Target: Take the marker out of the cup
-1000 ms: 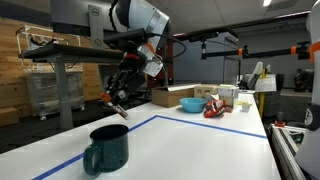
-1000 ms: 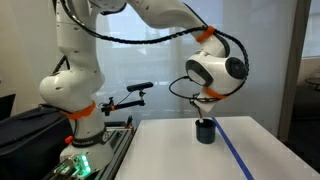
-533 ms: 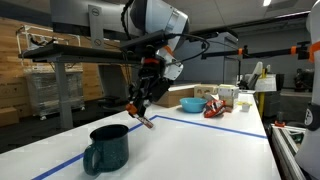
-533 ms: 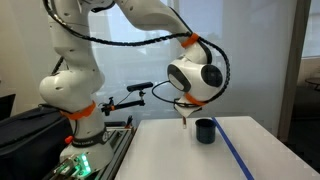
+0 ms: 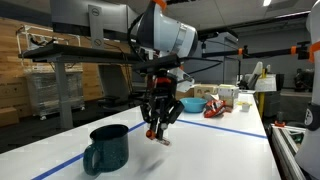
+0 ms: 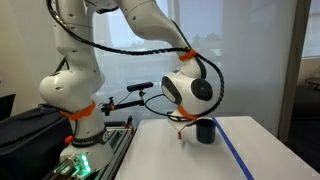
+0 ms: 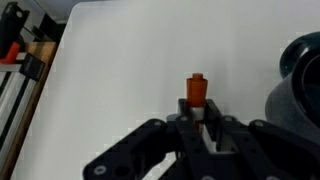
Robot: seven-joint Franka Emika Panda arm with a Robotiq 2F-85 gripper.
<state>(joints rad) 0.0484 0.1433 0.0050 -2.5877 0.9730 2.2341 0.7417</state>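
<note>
My gripper needs to go down next to the bare tabletop below it, beside the mug, and release the reddish-orange marker (image 7: 196,91), which is already out of the mug.
The dark teal mug (image 5: 106,147) stands on the white table with its handle toward the front; it also shows in an exterior view (image 6: 206,130) and at the right edge of the wrist view (image 7: 298,82). My gripper (image 5: 158,126) is shut on the reddish-orange marker (image 7: 196,91) and holds it outside the mug, low over the table beside it. The marker's tip sticks out below the fingers (image 5: 160,136). In an exterior view the gripper (image 6: 182,128) is just beside the mug.
Blue tape (image 5: 215,128) lines the table. A light-blue bowl (image 5: 192,103), a cardboard box (image 5: 170,96) and red items (image 5: 215,108) sit at the far end. The robot base (image 6: 75,110) stands off the table's side.
My gripper with the marker has moved away from above the mug, across and down toward the table surface beside the mug.
</note>
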